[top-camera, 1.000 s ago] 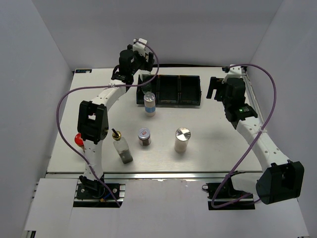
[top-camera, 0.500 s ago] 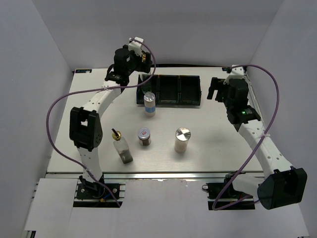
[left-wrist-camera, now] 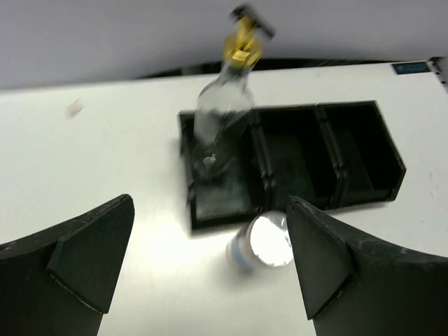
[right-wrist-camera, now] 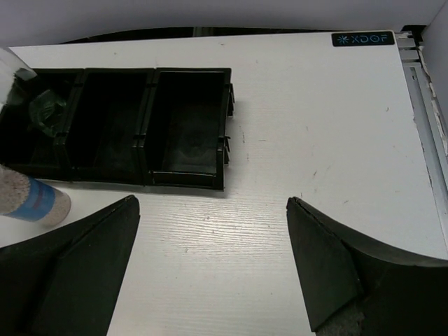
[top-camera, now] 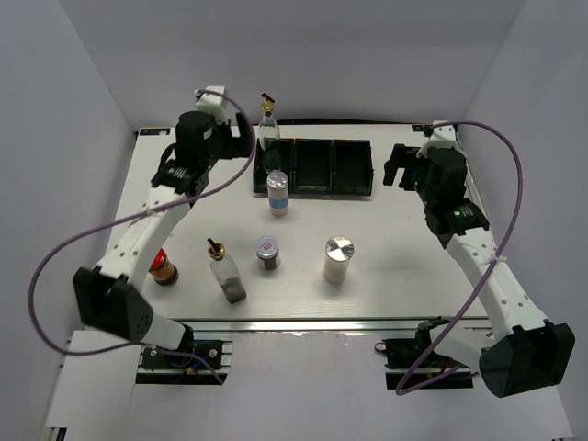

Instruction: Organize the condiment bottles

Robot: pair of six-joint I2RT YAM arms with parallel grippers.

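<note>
My right gripper swings back and to its left in the top view next, turning onto the cruet's neck. This second cruet stands there, outside the tray.
A clear cruet with a gold-black pourer stands upright in the left compartment of the black tray. My left gripper hangs open and empty, left of and above the tray, apart from the cruet. The blue-labelled shaker stands just in front of the tray. Nearer me are a second cruet, a small brown jar, a white silver-lidded cylinder and a red-capped dark jar. My right gripper is open over bare table right of the tray.
The tray's middle and right compartments hold nothing. The left arm's purple cable loops out over the table's left side. Grey walls close in the table on three sides. The right table edge has a metal rail.
The left gripper has opened, let go of the cruet in the tray's left compartment and drawn back to the left. The red-capped jar now shows. The right arm has hardly moved.
</note>
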